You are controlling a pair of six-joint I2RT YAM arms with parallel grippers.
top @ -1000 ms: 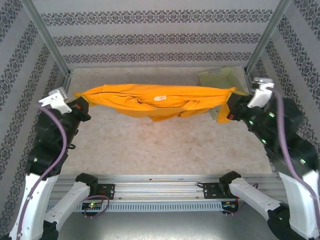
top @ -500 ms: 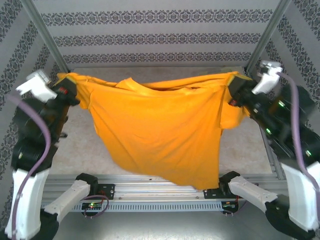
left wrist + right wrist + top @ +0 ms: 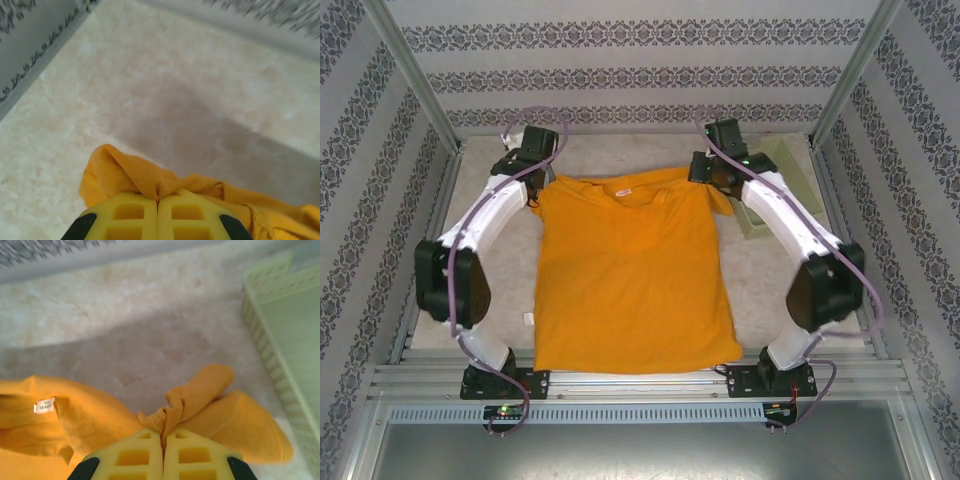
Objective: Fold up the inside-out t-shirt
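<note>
My right gripper draws the t-shirt's pinched shoulder outward next and releases it over the bare part of the table, as that part lies outward of the gripper.
The inside-out t-shirt point(image 3: 630, 285) is spread over the table, orange-yellow, plain side up, with its shoulders still held up off the table. Its collar is at the far end with a small white tag point(image 3: 620, 193), and its hem is at the near edge. My left gripper point(image 3: 542, 183) is shut on the far left shoulder, with cloth bunched above the yellow fingertips point(image 3: 158, 197). My right gripper point(image 3: 705, 178) is shut on the far right shoulder. In the right wrist view a fold of t-shirt point(image 3: 210, 390) sticks out from its closed tips point(image 3: 162, 432), and the tag point(image 3: 45, 405) shows at the left.
A pale green basket point(image 3: 778, 160) stands at the back right, just beside the right arm, and its wall point(image 3: 272, 347) is close to the right sleeve. Patterned walls and metal posts enclose the table. Bare table point(image 3: 770, 300) lies on either side of the shirt.
The shirt hung bunched between the grippers, was then lowered spread open, and is now being laid down, its shoulders still raised. Both arms have come down at the far end.
</note>
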